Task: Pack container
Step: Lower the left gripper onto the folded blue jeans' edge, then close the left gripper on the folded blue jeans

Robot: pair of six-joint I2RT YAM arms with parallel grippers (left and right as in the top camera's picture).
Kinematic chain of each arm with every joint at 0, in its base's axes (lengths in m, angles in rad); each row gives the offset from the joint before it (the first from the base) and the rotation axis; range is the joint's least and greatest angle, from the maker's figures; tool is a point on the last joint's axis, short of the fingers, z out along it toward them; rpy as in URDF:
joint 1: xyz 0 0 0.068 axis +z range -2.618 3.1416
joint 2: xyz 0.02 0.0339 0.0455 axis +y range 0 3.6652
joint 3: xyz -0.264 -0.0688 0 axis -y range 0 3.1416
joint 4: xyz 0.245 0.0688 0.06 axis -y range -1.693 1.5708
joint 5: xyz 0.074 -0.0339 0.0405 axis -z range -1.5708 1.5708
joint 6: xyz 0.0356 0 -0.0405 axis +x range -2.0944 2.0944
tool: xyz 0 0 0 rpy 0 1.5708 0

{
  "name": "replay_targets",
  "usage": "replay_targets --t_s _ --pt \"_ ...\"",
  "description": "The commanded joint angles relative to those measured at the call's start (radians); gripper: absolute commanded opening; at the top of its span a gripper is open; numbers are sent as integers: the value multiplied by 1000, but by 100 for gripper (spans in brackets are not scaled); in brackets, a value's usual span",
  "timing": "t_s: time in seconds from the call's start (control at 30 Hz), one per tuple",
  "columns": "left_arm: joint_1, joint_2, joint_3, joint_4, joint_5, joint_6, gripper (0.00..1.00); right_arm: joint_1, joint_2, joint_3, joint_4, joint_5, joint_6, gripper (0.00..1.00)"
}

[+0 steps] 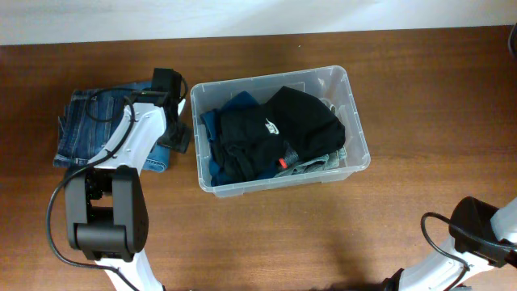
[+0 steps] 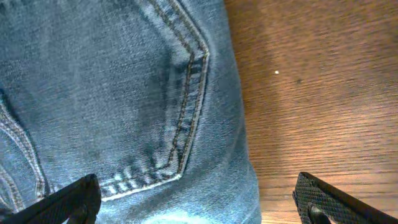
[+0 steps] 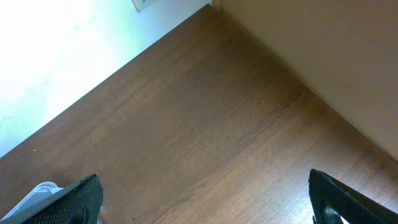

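Note:
I should next bring my left gripper down onto the jeans' folded edge (image 1: 161,158) (image 2: 233,183) beside the tub and close it, because its open fingers are still above that edge, one on each side of it.
The container (image 1: 357,129), a clear plastic tub, stands in the middle of the table and holds dark clothes, among them a black garment (image 1: 279,121) with a white logo and something blue. Folded blue jeans (image 1: 89,121) lie on the table left of the tub. My left gripper (image 1: 174,133) is over the right edge of the jeans, beside the tub's left wall. In the left wrist view it is open (image 2: 199,202), its fingers straddling the denim edge (image 2: 124,93) without holding it. My right gripper (image 3: 202,199) is open and empty over bare wood; only its arm shows at the overhead view's bottom right.
The wooden table (image 1: 404,218) runs to a pale wall along the back. A corner of the tub (image 3: 40,193) shows at the lower left of the right wrist view.

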Motion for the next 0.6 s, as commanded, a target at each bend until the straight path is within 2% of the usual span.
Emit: replay_targets --t_s 0.0,0.23,0.57 --pt "5 13 -35 12 -33 -14 99 -3 -11 -2 -6 5 0 98" --pt "5 13 -68 53 -87 -49 99 -3 -11 -2 -6 5 0 98" --pt "5 66 -70 81 -88 -85 99 -3 -11 -2 -6 5 0 98"
